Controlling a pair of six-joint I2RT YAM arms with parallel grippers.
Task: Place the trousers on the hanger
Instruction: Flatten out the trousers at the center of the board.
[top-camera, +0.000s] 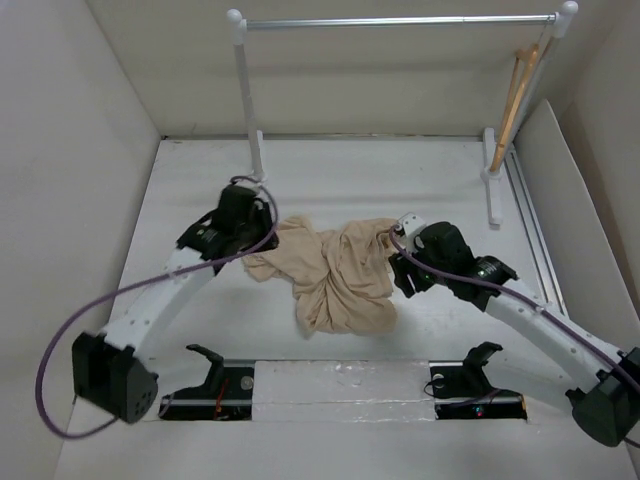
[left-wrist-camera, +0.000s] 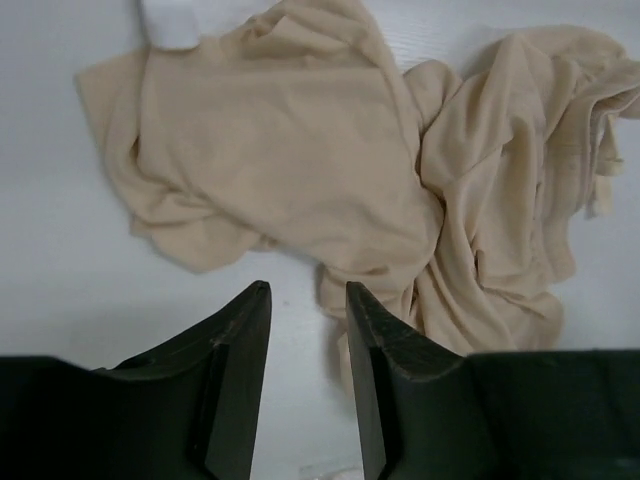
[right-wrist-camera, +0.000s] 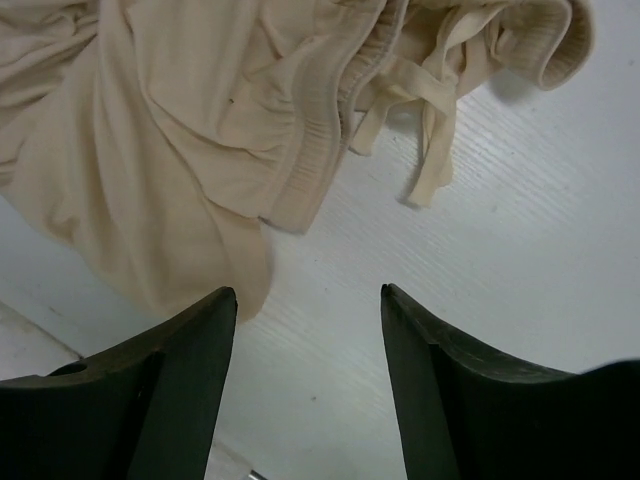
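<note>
The right gripper moves down and left in the top view next, closing on the near end (top-camera: 385, 289) (right-wrist-camera: 294, 211) of the trousers' elastic waist, which sticks out over bare table.
The beige trousers (top-camera: 335, 270) lie crumpled in a heap on the white table, between my two grippers. The wooden hanger (top-camera: 515, 95) hangs at the right end of the rack's rail, far from both grippers. My left gripper (top-camera: 262, 232) is at the heap's left edge. In the left wrist view it (left-wrist-camera: 305, 290) is open and empty, high above the table just short of the cloth (left-wrist-camera: 300, 150). My right gripper (top-camera: 398, 262) is at the heap's right edge. In the right wrist view it (right-wrist-camera: 308, 292) is wide open and empty, near the elastic waist and drawstring (right-wrist-camera: 430, 150).
The rack with white posts (top-camera: 243, 80) and silver rail (top-camera: 400, 20) stands at the back of the table. White walls enclose the table on the left, right and back. Two black holders (top-camera: 215, 370) sit at the near edge.
</note>
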